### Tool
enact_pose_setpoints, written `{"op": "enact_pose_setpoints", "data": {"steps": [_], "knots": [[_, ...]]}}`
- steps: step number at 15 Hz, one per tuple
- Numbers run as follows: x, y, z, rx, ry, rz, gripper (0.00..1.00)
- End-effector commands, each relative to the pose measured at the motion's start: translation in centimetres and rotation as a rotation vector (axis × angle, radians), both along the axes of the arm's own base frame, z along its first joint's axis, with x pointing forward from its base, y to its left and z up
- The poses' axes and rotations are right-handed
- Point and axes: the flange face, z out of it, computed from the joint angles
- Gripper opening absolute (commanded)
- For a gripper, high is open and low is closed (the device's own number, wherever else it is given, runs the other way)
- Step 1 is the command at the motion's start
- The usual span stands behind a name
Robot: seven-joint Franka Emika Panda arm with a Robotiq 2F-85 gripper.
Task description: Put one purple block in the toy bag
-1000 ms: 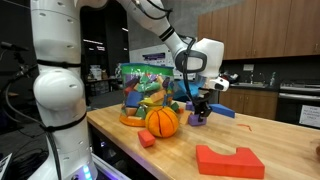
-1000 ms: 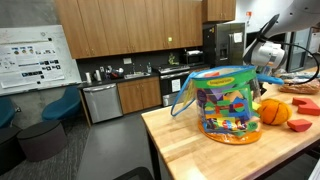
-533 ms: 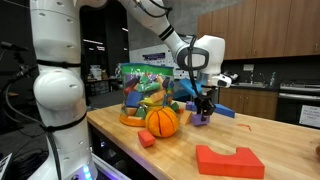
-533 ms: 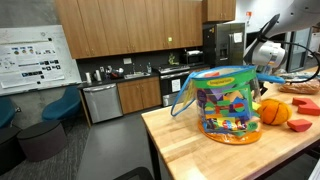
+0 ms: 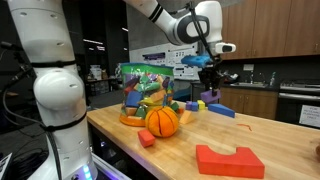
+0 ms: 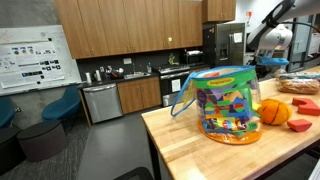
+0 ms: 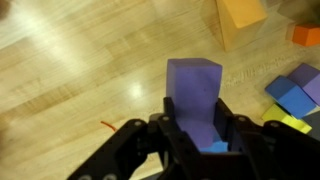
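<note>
The toy bag stands upright and opens upward, so I need to raise my gripper next and carry the purple block across over the toy bag's opening (image 6: 221, 72) to release it.
My gripper (image 7: 196, 128) is shut on the purple block (image 7: 193, 92), a light-purple foam piece standing upright between the two fingers. In an exterior view the gripper (image 5: 207, 88) hangs well above the wooden table with the block (image 5: 208, 97) at its tips, to the right of the toy bag (image 5: 143, 90). The bag is a crinkly see-through bag with green and multicoloured print and an orange base. It also shows in the other exterior view (image 6: 225, 100), standing upright with its mouth open at the top.
An orange pumpkin-like ball (image 5: 162, 121) sits in front of the bag, with a small red cube (image 5: 146, 139) beside it. A large red arch block (image 5: 230, 160) lies near the front. Blue blocks (image 7: 296, 88) and an orange wedge (image 7: 240, 20) lie below the gripper.
The gripper has risen from table height to well above the table, carrying the purple block up with it. The bag, the ball and the other blocks have not moved.
</note>
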Motion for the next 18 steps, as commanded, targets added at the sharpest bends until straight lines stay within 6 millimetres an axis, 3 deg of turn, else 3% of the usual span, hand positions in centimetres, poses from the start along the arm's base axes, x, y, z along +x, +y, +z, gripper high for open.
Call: {"op": "enact_pose_setpoints", "data": {"steps": [1,6,10,14,18], "knots": [[-1.2,2.1,6.8,-0.045,-0.044,0.059,0.16],[-2.4,6.5,14.8,-0.105,-0.136,0.15,0.16],[-3.4,10.7,19.3,-0.154,-0.21,0.207,0.16],[-3.8,15.6,22.5,-0.232,-0.259,0.26,0.16],[-3.5,22.0,23.7,-0.32,-0.27,0.339,0.16]]}}
